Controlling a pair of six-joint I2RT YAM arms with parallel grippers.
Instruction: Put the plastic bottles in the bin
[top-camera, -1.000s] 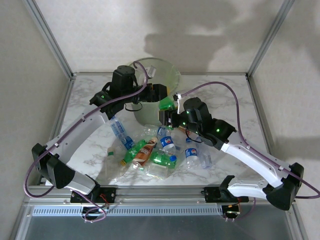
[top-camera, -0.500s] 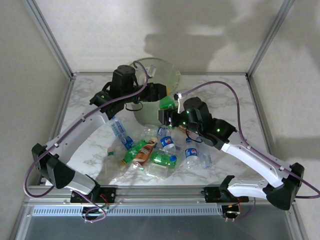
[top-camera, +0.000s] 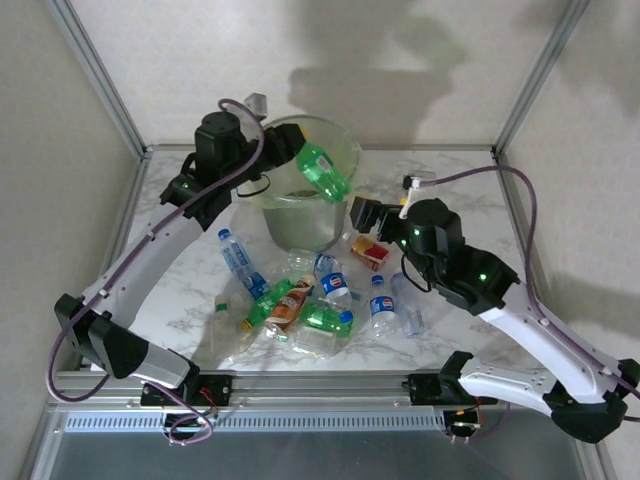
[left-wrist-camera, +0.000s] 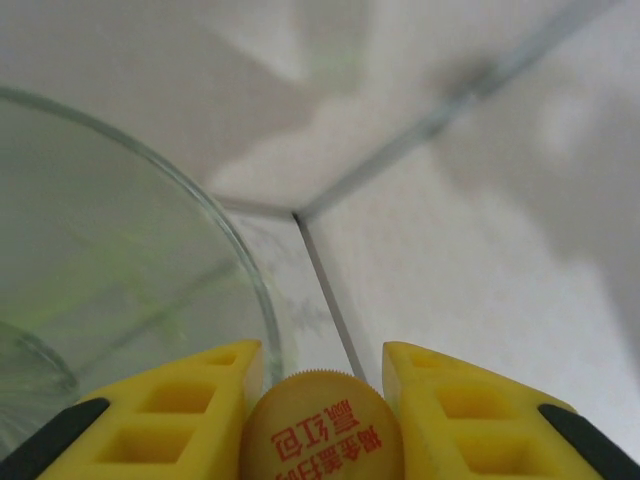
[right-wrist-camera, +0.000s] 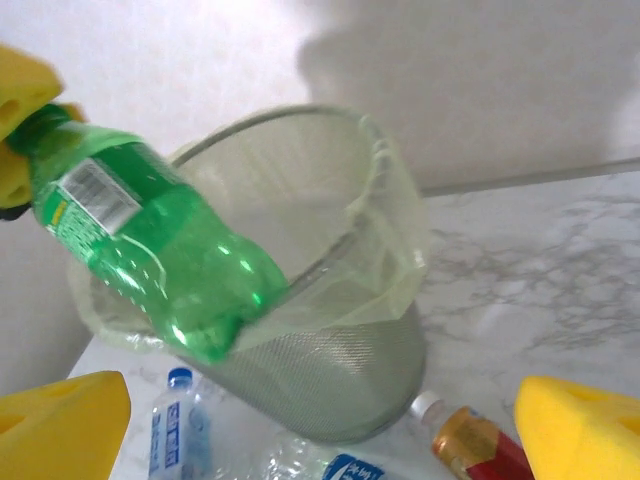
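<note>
My left gripper needs to go down toward the bin's opening (top-camera: 288, 176) (left-wrist-camera: 130, 250) and bring the green bottle inside before letting it go. The bottom of the bottle still crosses the bin's near rim.
A green plastic bottle (top-camera: 322, 172) hangs tilted over the bin (top-camera: 347, 152), base down towards the rim. My left gripper (top-camera: 293, 152) is shut on its neck end; in the left wrist view the yellow cap (left-wrist-camera: 320, 430) sits between the fingers of the left gripper (left-wrist-camera: 322, 362). From the right wrist the same green bottle (right-wrist-camera: 160, 250) crosses the bin's near rim (right-wrist-camera: 395, 180). My right gripper (top-camera: 362, 213) stands open to the right of the bin, and nothing lies between the fingers of the right gripper (right-wrist-camera: 320, 440). Several more bottles (top-camera: 300, 300) lie on the table in front of the bin.
A red-and-orange bottle (top-camera: 370, 250) lies just below the right gripper, by the bin's foot (right-wrist-camera: 480, 445). A blue-labelled bottle (top-camera: 238, 258) lies left of the pile. Metal frame posts (top-camera: 100, 80) and walls close in the marble table (top-camera: 470, 200).
The right gripper let go of the green bottle, opened wide and drew back to the right. The left gripper, shut on the bottle, lifted it up over the bin.
</note>
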